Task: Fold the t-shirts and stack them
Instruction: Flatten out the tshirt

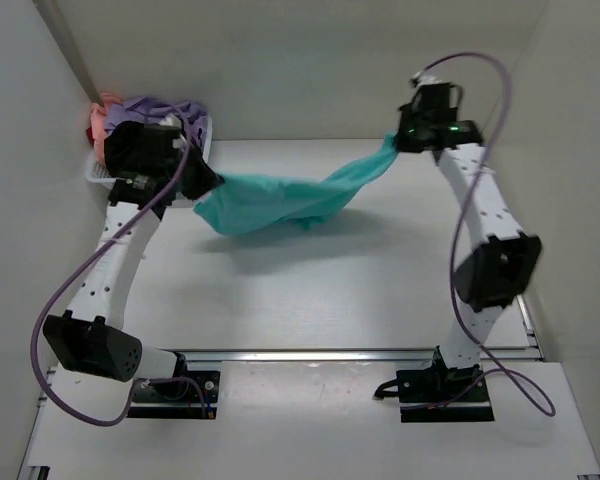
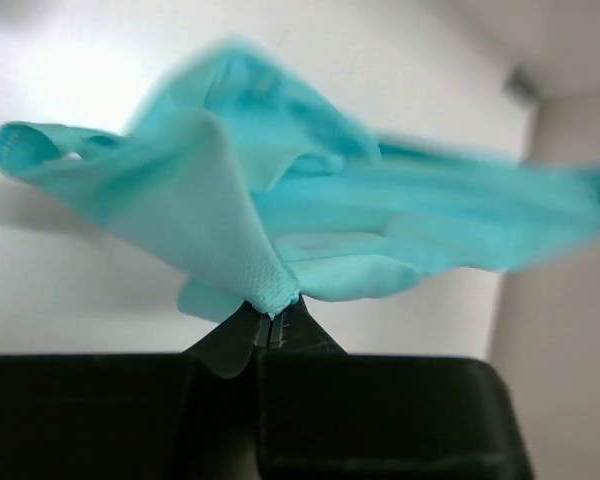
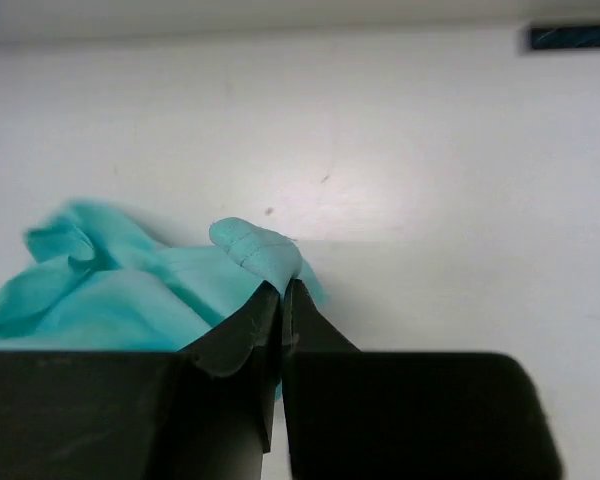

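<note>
The bare near tabletop lies below my left gripper and back from it. I will raise that gripper, move it back and down, and release the t-shirt (image 1: pixel 280 200) there.
A teal t-shirt (image 1: pixel 280 200) hangs stretched in the air between my two grippers, above the table. My left gripper (image 1: pixel 212 183) is shut on its left end; in the left wrist view (image 2: pixel 270 318) the cloth (image 2: pixel 280 200) bunches out from the closed fingertips. My right gripper (image 1: pixel 398 140) is shut on the right end, held slightly lower and farther back; the right wrist view (image 3: pixel 283 290) shows a fold of teal cloth (image 3: pixel 255 250) pinched between the fingers. Lavender (image 1: pixel 155 105) and pink (image 1: pixel 105 115) shirts lie heaped at the far left, partly hidden behind my left arm.
A white mesh basket (image 1: pixel 102 175) sits at the far left corner under the shirt heap. White walls close in the table at the back and both sides. The arm bases (image 1: pixel 170 390) stand on the near rail.
</note>
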You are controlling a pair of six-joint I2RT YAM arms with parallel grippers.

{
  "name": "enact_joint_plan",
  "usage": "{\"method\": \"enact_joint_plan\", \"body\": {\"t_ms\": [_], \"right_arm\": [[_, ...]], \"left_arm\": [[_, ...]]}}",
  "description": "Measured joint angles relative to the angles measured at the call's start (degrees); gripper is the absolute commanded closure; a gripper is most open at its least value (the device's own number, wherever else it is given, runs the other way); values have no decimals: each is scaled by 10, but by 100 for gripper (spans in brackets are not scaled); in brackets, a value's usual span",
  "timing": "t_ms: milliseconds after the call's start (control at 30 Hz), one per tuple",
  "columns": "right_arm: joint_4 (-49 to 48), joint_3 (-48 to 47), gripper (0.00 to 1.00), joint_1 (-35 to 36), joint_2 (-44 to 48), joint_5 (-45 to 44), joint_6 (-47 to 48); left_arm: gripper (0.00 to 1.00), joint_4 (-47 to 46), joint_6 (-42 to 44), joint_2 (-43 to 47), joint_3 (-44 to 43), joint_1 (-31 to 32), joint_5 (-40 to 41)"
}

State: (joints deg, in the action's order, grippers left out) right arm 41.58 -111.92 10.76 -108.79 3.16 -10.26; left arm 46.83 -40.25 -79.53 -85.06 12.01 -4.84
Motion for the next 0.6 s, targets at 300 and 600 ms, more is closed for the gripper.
{"method": "enact_joint_plan", "body": {"t_ms": [300,600], "right_arm": [[29,69,100,-28,373,-52,14],[82,61,100,-57,409,-41,12]], "left_arm": [[100,-12,-73,21,-104,-69,-100],[100,-37,-164,26,-142,-65,-155]]}}
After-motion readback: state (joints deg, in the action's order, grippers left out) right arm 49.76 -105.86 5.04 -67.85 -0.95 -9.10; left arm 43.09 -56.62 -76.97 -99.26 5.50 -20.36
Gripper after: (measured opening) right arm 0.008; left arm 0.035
